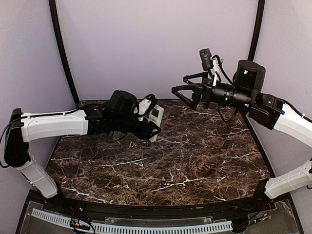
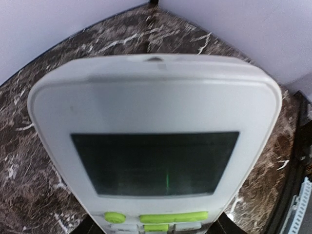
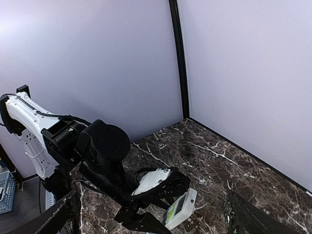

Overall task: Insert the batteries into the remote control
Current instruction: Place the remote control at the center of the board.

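The empty marble below has room, so my left gripper will next lower the remote control (image 1: 156,115) onto it, tilt the slanted remote flat and release it.
My left gripper (image 1: 154,123) is shut on the white remote control (image 1: 156,115) over the back middle of the table. The remote fills the left wrist view, with its dark display (image 2: 155,163) and green buttons facing that camera. The dark fingers (image 2: 228,227) sit at either side of its lower end. In the right wrist view the remote control (image 3: 181,208) hangs tilted, low over the marble. My right gripper (image 1: 178,84) is open and empty, up in the air at the back right and pointing left toward the remote. The batteries are not in view.
The dark marble table top (image 1: 195,156) is ringed by lilac walls with black corner posts (image 1: 62,53). A white slotted strip (image 1: 131,227) runs along the near edge, between the arm bases.
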